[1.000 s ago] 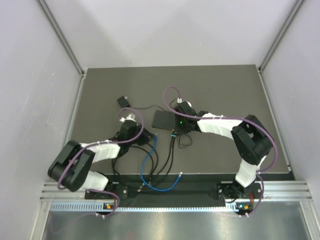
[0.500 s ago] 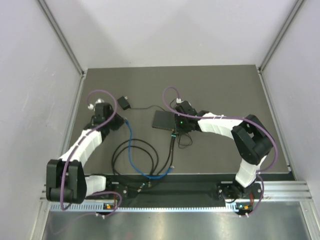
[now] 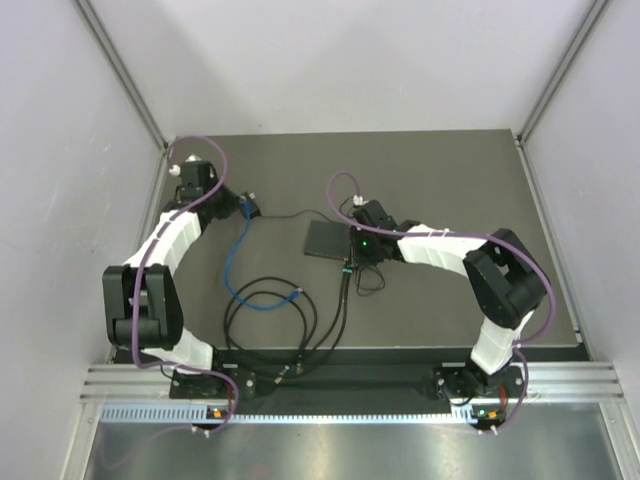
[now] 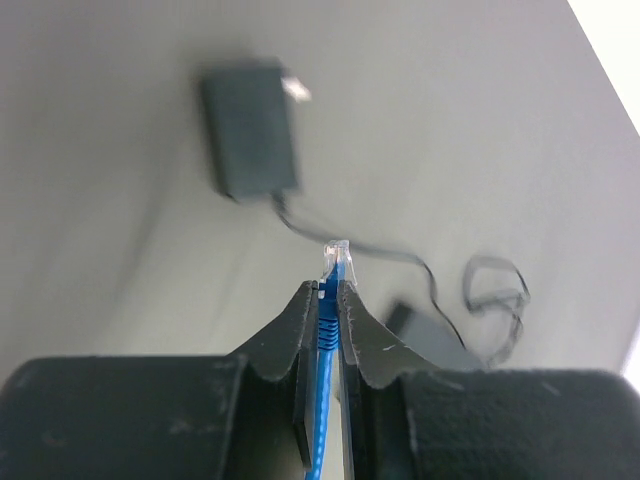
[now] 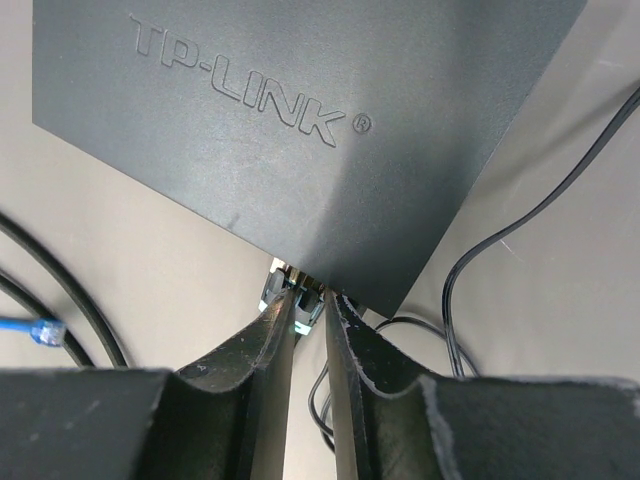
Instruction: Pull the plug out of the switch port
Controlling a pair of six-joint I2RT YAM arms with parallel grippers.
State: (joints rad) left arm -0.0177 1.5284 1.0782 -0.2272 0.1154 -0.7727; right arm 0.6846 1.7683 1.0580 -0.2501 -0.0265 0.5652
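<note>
My left gripper goes left in the top view and down next to release the blue cable's plug on the tabletop point(image 4: 135, 45) beside the adapter block, as it's bare there.
The switch point(image 3: 327, 240) is a flat matte black box; in the right wrist view point(image 5: 300, 110) it reads TP-LINK. A clear plug point(image 5: 283, 288) on a black cable sits in a port in its near edge. My right gripper point(image 5: 312, 298) is narrowly open around that plug, also seen from above point(image 3: 350, 258). My left gripper point(image 4: 330, 290) is shut on the clear plug point(image 4: 337, 257) of a blue cable point(image 3: 233, 262). It holds this plug above the table at the far left point(image 3: 235, 210), away from the switch.
A small black adapter block point(image 3: 248, 206) lies beside my left gripper, its thin wire running to the switch. It also shows in the left wrist view point(image 4: 250, 130). Black cable loops point(image 3: 270, 310) lie in front. The blue cable's free end point(image 3: 297, 295) rests there.
My left arm has swung from beside the switch out to the far left, carrying the blue cable's plug with it. My right gripper has stayed at the switch's near edge.
</note>
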